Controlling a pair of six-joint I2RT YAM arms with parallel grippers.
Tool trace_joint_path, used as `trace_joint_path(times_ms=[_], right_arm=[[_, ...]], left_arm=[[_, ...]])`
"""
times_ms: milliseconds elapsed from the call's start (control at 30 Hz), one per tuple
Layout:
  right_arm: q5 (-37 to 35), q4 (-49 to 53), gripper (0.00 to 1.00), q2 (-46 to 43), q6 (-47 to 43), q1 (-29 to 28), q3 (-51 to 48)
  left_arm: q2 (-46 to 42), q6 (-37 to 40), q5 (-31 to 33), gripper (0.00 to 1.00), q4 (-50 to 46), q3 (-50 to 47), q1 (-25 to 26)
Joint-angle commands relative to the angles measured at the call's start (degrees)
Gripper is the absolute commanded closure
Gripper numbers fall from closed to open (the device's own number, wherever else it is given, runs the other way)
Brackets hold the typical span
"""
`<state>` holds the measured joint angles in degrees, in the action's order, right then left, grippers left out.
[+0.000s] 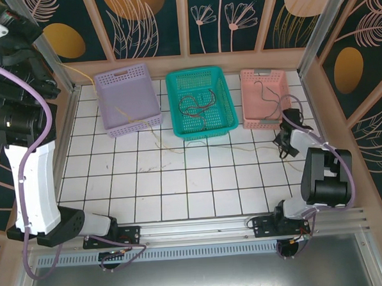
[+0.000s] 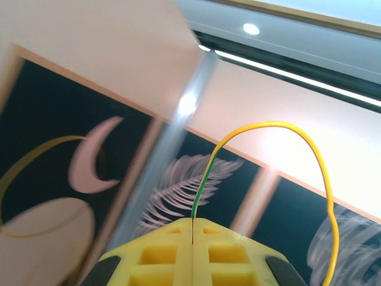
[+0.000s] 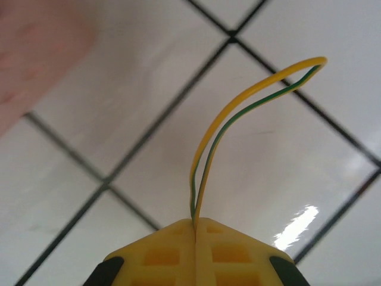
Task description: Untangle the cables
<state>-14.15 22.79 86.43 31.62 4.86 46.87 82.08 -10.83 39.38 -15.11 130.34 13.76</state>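
Next I will carry my right gripper over the tiles before the pink basket toward the teal basket (image 1: pixel 175 80) and release the loop, since my left gripper holds this cable raised.
A yellow-and-green cable (image 2: pixel 271 125) rises from my left gripper (image 2: pixel 192 220), which is shut on it, and arcs over to the right. The left arm (image 1: pixel 21 75) is raised high at the back left. The same thin cable (image 1: pixel 131 119) drops across the lilac basket (image 1: pixel 146 78) and trails over the tiles toward my right gripper (image 1: pixel 282 146). In the right wrist view, the right gripper (image 3: pixel 194 221) is shut on a doubled loop of yellow-and-green cable (image 3: pixel 250 101) just above the tiles. Dark and red cables (image 1: pixel 195 107) lie tangled in the teal basket (image 1: pixel 175 80).
The pink basket (image 1: pixel 246 76) at the back right holds a thin grey-tan cable (image 1: pixel 265 91) and stands close behind the right gripper. Patterned walls and metal posts enclose the white tiled floor (image 1: pixel 180 188). Lilac arm cables (image 1: pixel 35 164) hang along the left arm.
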Motion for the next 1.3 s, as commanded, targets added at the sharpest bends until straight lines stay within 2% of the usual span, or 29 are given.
trace_joint_path(times_ms=[0,67,200,267,367,467,700,833,933,1000,1100,1267], right_arm=[[-1.9,1.1,1.0,0.0,0.1,-1.4,1.8],[0.5,0.5,1.0,0.3,-0.8,-2.8,2.2],[6.9,-1.5,1.0,0.2,-4.4,-6.9,2.7],[8.0,-2.1,0.9,-1.3,-6.2,-9.2,2.4],[11.2,-4.7,0.68,-6.1,-9.0,-11.1,0.7],[13.0,-6.8,0.54,-12.4,-11.8,-12.5,-0.4],[18.8,-13.8,0.42,-25.3,-19.5,-21.6,-2.2],[32.6,-24.9,0.38,-26.1,-20.2,-26.7,-5.5],[38.6,-41.2,0.35,-26.6,-19.4,-32.7,-11.7],[37.9,-49.4,0.31,-25.4,-19.1,-37.1,-14.0],[37.1,-52.3,0.31,-21.1,-18.1,-42.9,-13.4],[27.1,-66.7,0.25,-16.9,-21.8,-54.6,-17.9]], left_arm=[[2.2,-4.1,-11.4,1.0,-4.0,2.7,-0.3],[2.0,-5.3,-16.2,1.0,-3.3,1.4,-0.3],[0.4,-13.5,-33.4,1.0,0.4,-3.7,-0.3],[-0.8,-19.7,-42.0,1.0,5.1,-7.9,-0.3],[-2.5,-27.3,-49.4,1.0,12.2,-14.0,-0.3],[-2.8,-29.0,-51.0,1.0,12.9,-14.3,-0.3],[-0.6,-31.6,-55.1,1.0,12.8,-9.7,-0.3],[0.3,-34.1,-57.6,1.0,14.9,-8.1,-0.3],[1.3,-36.6,-59.2,1.0,16.0,-6.3,-0.2],[1.7,-37.8,-59.2,1.0,16.7,-5.9,-0.3],[1.8,-39.0,-58.7,1.0,17.3,-5.8,-0.3],[2.3,-41.9,-59.4,1.0,19.0,-5.7,-0.3]])
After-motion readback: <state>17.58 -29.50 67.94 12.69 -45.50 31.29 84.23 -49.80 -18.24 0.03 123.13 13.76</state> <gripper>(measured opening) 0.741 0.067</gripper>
